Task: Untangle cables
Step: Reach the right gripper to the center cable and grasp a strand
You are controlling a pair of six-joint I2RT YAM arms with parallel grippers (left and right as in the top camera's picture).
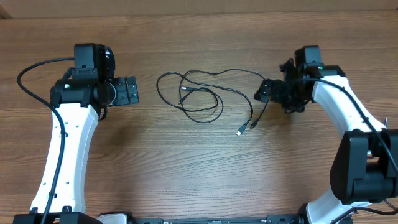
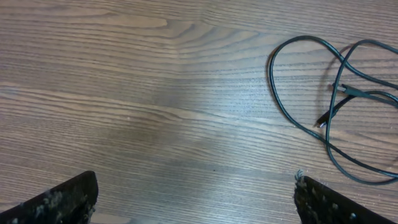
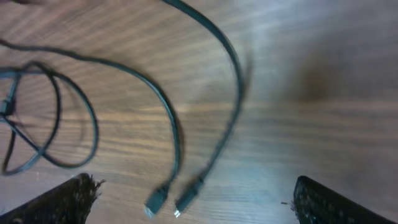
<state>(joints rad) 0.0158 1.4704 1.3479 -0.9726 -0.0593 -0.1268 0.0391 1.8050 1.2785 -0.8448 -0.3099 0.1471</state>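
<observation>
The outer piece of cable is next: my right gripper shifts outward and toward the loops, turning onto that piece, since it runs to its loose plug end.
The thin black cables (image 1: 200, 121) lie in loose overlapping loops on the wooden table, midway between the arms. Two plug ends (image 1: 240, 131) lie side by side at the lower right of the loops. My left gripper (image 1: 131, 91) is open and empty, left of the loops; its wrist view shows the cable loops (image 2: 272, 81) at the upper right and a small plug (image 2: 323, 121) inside them. My right gripper (image 1: 263, 91) is open and empty, just right of a cable strand. In its wrist view the two plug ends (image 3: 157, 200) lie between the open fingers (image 3: 196, 200).
The wooden table (image 1: 199, 168) runs to a pale back edge at the top of the overhead view. The white arms and their thicker black wires (image 1: 37, 65) stand at the left and right sides.
</observation>
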